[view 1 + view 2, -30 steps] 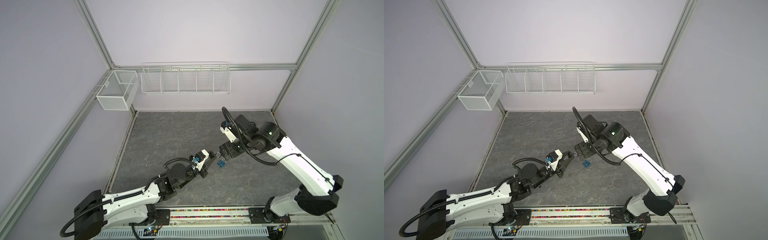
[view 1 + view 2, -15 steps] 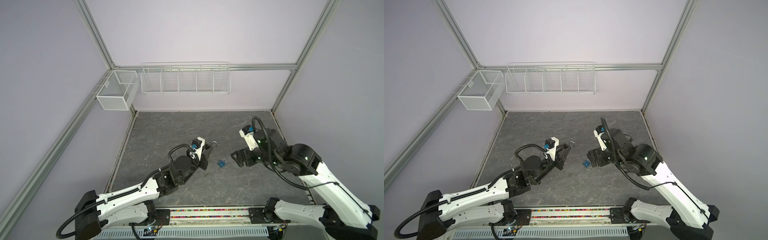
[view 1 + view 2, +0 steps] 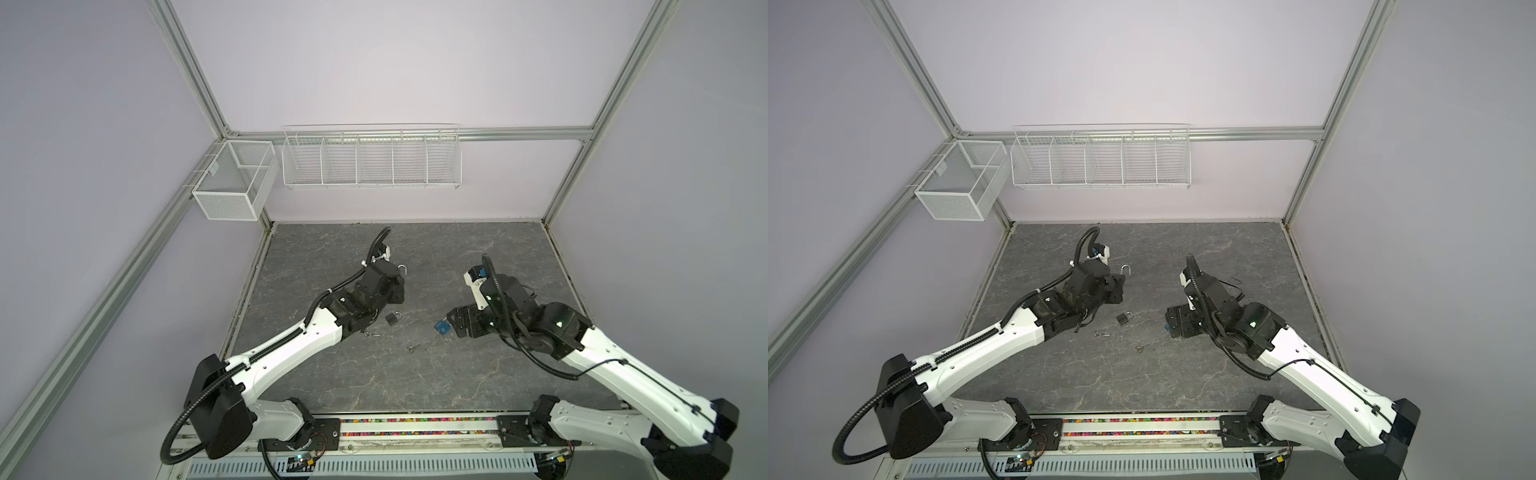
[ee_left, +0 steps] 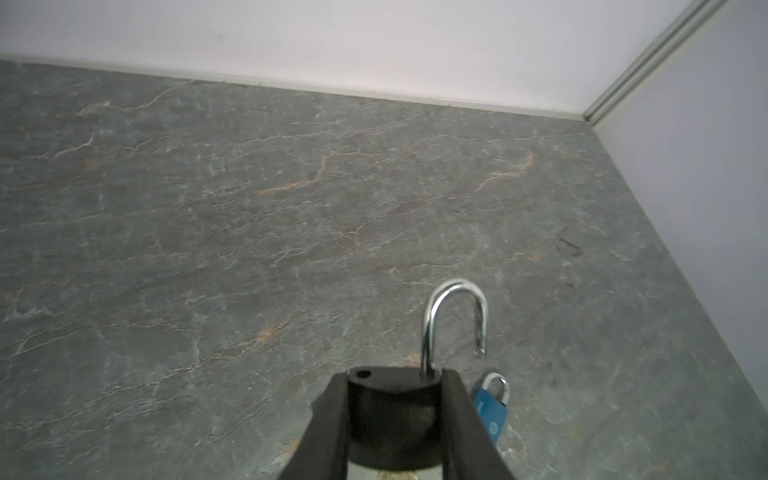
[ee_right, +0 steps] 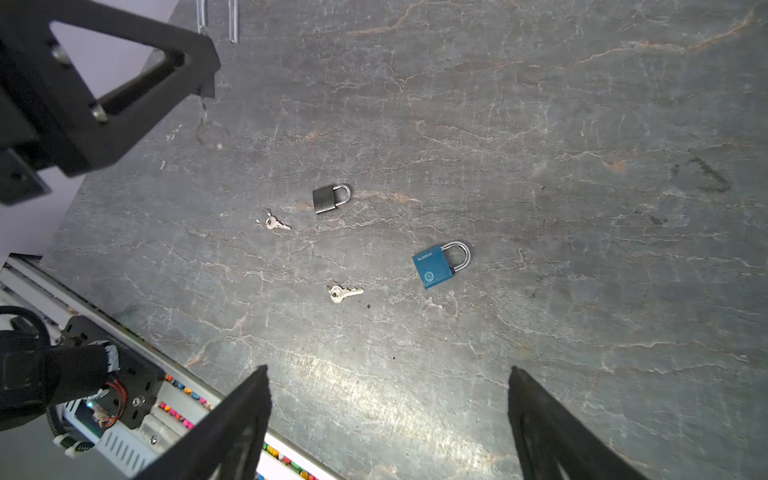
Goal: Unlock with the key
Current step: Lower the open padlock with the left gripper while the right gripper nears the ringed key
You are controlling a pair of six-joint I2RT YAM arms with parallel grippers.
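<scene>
I will next tilt my left gripper down, lower it to bare tabletop outward of the small dark padlock and release the black padlock [image 4: 392, 411], as its shackle is open.
My left gripper [image 3: 394, 286] is shut on a black padlock [image 4: 392, 411] and holds it above the table. Its silver shackle [image 4: 455, 320] stands swung open, as both top views show [image 3: 1126, 271]. A brass glint shows under the lock body, and I cannot tell what it is. Two small keys lie on the table, one with a ring [image 5: 274, 223] and one alone [image 5: 345, 292]. My right gripper [image 5: 387, 370] is open and empty, raised at the right beside a blue padlock [image 5: 440, 264].
A small dark padlock [image 5: 330, 198] lies shut on the grey stone-pattern table [image 3: 457, 257] between the arms. White wire baskets [image 3: 372, 158] hang on the back wall and in the left corner [image 3: 235, 180]. The rail with coloured dots [image 3: 415, 426] runs along the front edge.
My right arm has drawn back to the right, away from the left gripper. The left gripper has carried the black padlock farther back. The blue padlock stays on the table.
</scene>
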